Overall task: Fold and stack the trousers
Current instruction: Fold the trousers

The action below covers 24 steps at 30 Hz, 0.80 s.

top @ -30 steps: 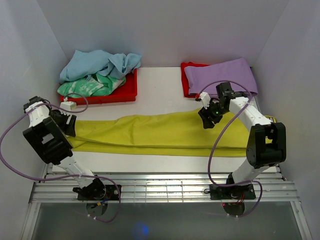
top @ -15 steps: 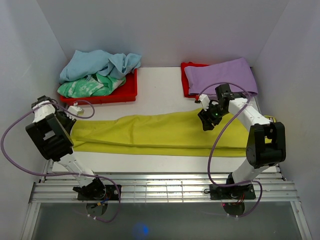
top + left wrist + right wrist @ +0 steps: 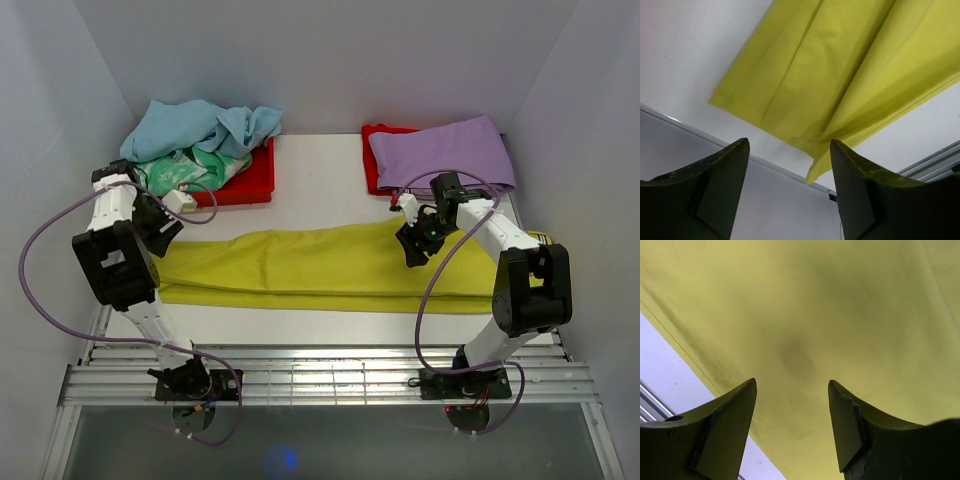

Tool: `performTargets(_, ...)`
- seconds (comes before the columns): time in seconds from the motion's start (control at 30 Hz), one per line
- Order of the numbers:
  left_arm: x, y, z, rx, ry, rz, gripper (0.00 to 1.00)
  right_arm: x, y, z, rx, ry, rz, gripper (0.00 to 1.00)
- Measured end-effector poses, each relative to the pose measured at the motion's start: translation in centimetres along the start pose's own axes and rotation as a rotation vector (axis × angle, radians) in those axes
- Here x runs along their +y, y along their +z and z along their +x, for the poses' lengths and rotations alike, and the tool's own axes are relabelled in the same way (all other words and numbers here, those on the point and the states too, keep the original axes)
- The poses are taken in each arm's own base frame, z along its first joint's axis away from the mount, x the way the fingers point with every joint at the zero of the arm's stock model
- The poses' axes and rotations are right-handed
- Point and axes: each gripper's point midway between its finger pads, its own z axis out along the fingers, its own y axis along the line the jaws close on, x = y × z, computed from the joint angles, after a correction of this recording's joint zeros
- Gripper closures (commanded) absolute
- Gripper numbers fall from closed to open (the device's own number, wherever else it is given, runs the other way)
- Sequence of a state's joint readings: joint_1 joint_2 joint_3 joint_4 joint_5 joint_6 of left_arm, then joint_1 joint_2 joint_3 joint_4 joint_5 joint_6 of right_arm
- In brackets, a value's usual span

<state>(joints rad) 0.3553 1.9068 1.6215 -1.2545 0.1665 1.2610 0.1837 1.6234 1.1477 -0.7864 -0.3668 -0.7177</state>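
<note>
My left gripper is above the folded edge's cuff tip (image 3: 817, 166), which is off-centre to the right in the wrist view, so I will lower the fingers and shift that way next.
Yellow trousers (image 3: 320, 265) lie flat across the table, folded lengthwise, legs to the left. My left gripper (image 3: 160, 228) hangs open and empty above the leg ends; in the left wrist view (image 3: 789, 150) the cuffs (image 3: 805, 95) lie below it, apart from the fingers. My right gripper (image 3: 412, 245) is open and empty just over the waist part of the trousers; the right wrist view (image 3: 792, 390) shows only yellow cloth (image 3: 805, 315) between its fingers. A folded purple pair (image 3: 445, 150) lies on a red tray at the back right.
A red tray (image 3: 250, 185) at the back left holds a heap of light blue (image 3: 195, 125) and green (image 3: 175, 172) clothes. White walls close in the left, right and back. A metal rail (image 3: 330, 375) runs along the near edge.
My left gripper has let go of the trouser leg ends and risen slightly, moving towards the back right. One leg end is now bunched into a creased point. My right gripper has barely moved.
</note>
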Motion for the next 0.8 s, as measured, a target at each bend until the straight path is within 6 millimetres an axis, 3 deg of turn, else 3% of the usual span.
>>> performTargets(0.2,-2.7,1.2,3.7,0.074,-0.008,0.084,0.21,0.0,0.0,0.1,0.003,-0.009,-0.001,0.30)
performTargets(0.43,-3.0,2.0,8.8,0.158,-0.041,0.090,0.30,0.3,0.4,1.1,0.029,-0.011,-0.007,0.30)
performTargets(0.47,-2.9,2.1,9.2,0.164,-0.042,0.085,0.34,0.3,0.4,1.1,0.031,-0.010,-0.006,0.30)
performTargets(0.5,-2.8,2.3,9.4,0.169,-0.038,0.082,0.50,0.3,0.4,1.2,0.034,-0.010,-0.005,0.30)
performTargets(0.57,-2.6,2.5,9.4,0.175,-0.023,0.079,0.68,0.2,0.4,1.3,0.038,-0.010,-0.002,0.30)
performTargets(0.6,-2.5,2.6,9.2,0.178,-0.015,0.077,0.86,0.2,0.4,1.3,0.039,-0.010,-0.002,0.31)
performTargets(0.63,-2.4,2.8,9.0,0.179,-0.006,0.076,0.94,0.2,0.4,1.3,0.038,-0.011,-0.001,0.33)
performTargets(0.67,-2.3,2.9,8.7,0.183,0.010,0.076,1.00,0.2,0.4,1.3,0.038,-0.010,-0.001,0.34)
performTargets(0.73,-1.8,2.6,7.5,0.181,0.051,0.066,1.00,0.2,0.3,1.3,0.036,-0.010,0.000,0.37)
performTargets(0.8,-0.5,1.6,5.1,0.163,0.101,0.020,1.00,0.1,0.3,1.4,0.036,-0.007,0.001,0.40)
